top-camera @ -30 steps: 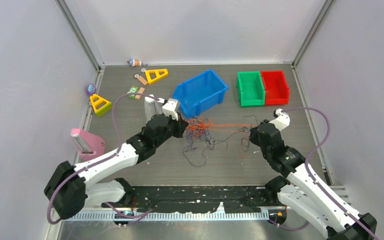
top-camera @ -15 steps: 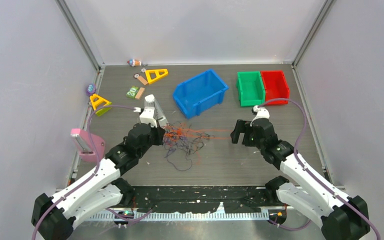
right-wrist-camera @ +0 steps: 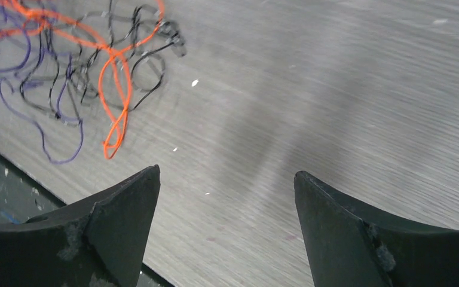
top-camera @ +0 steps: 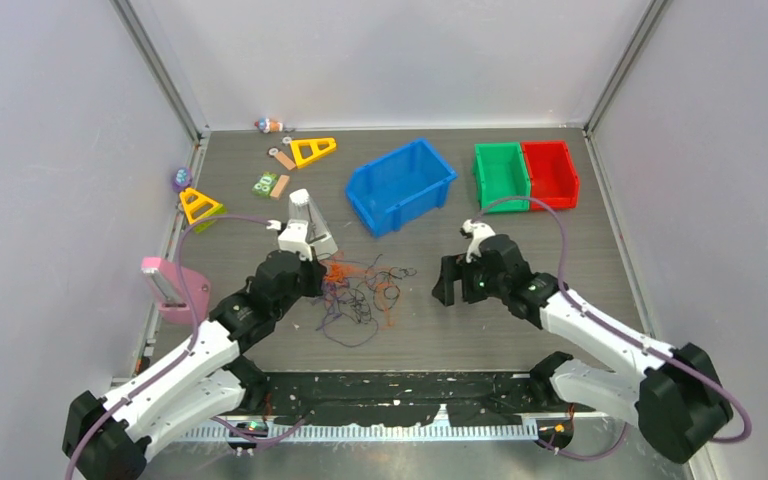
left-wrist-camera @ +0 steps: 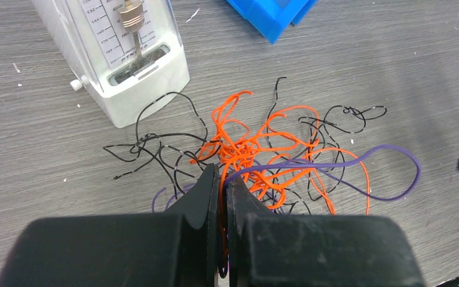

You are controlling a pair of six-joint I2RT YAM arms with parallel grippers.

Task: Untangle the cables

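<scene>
The right gripper moves across and down onto the black cable loops below it and to its left in the top view next, since they stick out past orange cable pieces.
The cables (top-camera: 362, 292) lie as a loose tangle of thin orange, black and purple strands on the grey table between the two arms. My left gripper (top-camera: 322, 272) is at the tangle's left edge. In the left wrist view its jaws (left-wrist-camera: 222, 174) are shut on orange and purple strands of the cables (left-wrist-camera: 263, 149), which spread out ahead of the tips. My right gripper (top-camera: 452, 285) hovers to the right of the tangle, open. In the right wrist view its fingers (right-wrist-camera: 227, 176) stand wide apart over bare table, with the cables (right-wrist-camera: 89, 66) off to the upper left.
A white metronome (top-camera: 305, 225) stands just behind the left gripper, close to the cables. A blue bin (top-camera: 400, 185) sits behind the tangle, with green (top-camera: 501, 176) and red (top-camera: 550, 172) bins at the back right. A pink object (top-camera: 175, 288) and yellow triangles (top-camera: 200, 207) lie at the left.
The right gripper opened, let go of the strands it had stretched rightward, and moved left toward the tangle. The left gripper drew the clump leftward; the cables went slack.
</scene>
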